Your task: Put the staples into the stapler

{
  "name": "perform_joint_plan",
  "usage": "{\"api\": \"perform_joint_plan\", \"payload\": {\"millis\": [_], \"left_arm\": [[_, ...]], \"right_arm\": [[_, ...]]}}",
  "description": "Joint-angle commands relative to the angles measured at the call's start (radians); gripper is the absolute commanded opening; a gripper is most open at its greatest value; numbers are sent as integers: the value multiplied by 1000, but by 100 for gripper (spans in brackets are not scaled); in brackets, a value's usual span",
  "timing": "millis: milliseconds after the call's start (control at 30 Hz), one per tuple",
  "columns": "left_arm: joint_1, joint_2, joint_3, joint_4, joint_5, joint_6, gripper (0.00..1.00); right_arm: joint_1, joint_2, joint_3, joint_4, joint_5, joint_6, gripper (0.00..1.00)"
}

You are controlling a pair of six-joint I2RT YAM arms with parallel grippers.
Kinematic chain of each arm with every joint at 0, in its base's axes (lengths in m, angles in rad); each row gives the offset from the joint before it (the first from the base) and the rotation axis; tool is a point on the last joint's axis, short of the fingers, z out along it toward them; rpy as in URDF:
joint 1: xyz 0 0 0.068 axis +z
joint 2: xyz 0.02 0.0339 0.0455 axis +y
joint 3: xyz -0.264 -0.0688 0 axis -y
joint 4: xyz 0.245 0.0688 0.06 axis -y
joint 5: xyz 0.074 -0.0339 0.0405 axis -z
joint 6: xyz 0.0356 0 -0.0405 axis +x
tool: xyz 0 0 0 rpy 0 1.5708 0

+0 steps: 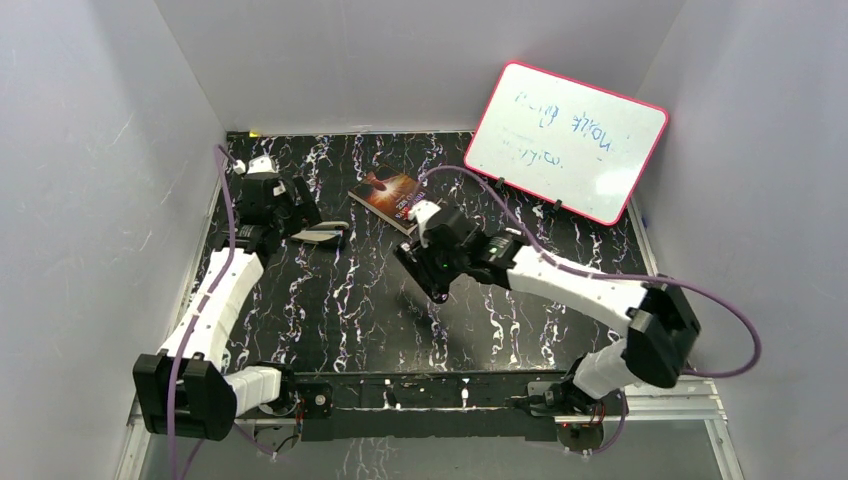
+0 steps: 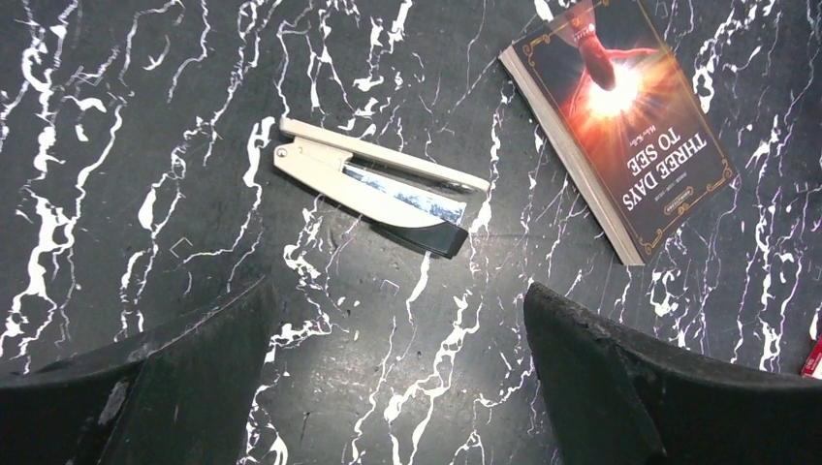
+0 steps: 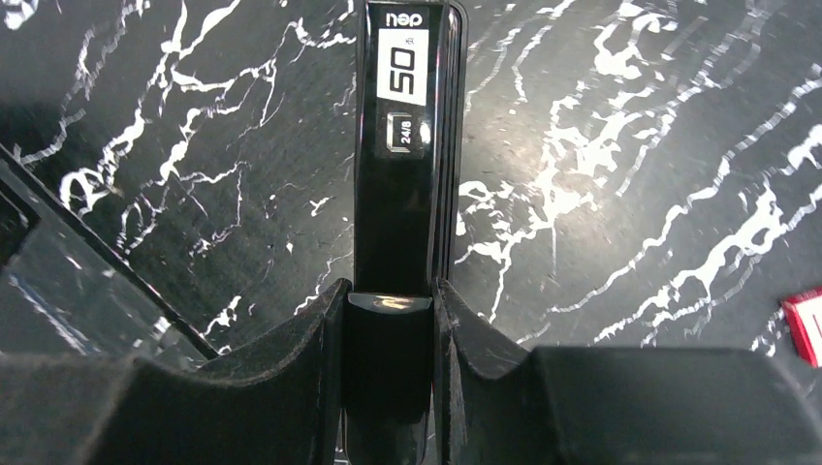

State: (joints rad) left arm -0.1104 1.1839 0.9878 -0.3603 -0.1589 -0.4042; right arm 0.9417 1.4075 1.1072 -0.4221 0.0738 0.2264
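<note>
The black stapler (image 3: 402, 145) should go onto the marble next, so I need to carry it down and slightly back toward the near table edge with my right gripper.
My right gripper (image 3: 391, 291) is shut on the rear of a black stapler (image 3: 402, 145) with a white "50" label, which points away from the camera above the table. In the top view that gripper (image 1: 428, 268) hangs over the middle of the table. A second stapler (image 2: 339, 179), white with a black base, lies on its side with its top arm swung slightly apart. My left gripper (image 2: 397, 286) stands wide open just short of it, holding nothing. Two tiny loose staples (image 2: 390, 285) lie on the marble near it. No strip of staples shows.
A paperback book (image 2: 620, 116) lies to the right of the white stapler (image 1: 322, 237), at the back centre of the black marble table (image 1: 330, 300). A pink-framed whiteboard (image 1: 565, 140) leans at the back right. A red-and-white corner (image 3: 805, 325) shows at the right wrist view's edge.
</note>
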Motion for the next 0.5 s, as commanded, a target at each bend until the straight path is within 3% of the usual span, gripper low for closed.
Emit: {"api": "perform_joint_plan", "payload": {"millis": [0,300,467], "left_arm": [[5,-75,-11,-11,-57,-12,98],[5,-152,-62,-24,-112,-40,98],[5,-162,-85,-19,-102,-42,98]], "right_arm": [[63,82,110,17,5,-160,0],[131,246,184,-93,17,-244,0],[144,344,243,-164,6,-279,7]]}}
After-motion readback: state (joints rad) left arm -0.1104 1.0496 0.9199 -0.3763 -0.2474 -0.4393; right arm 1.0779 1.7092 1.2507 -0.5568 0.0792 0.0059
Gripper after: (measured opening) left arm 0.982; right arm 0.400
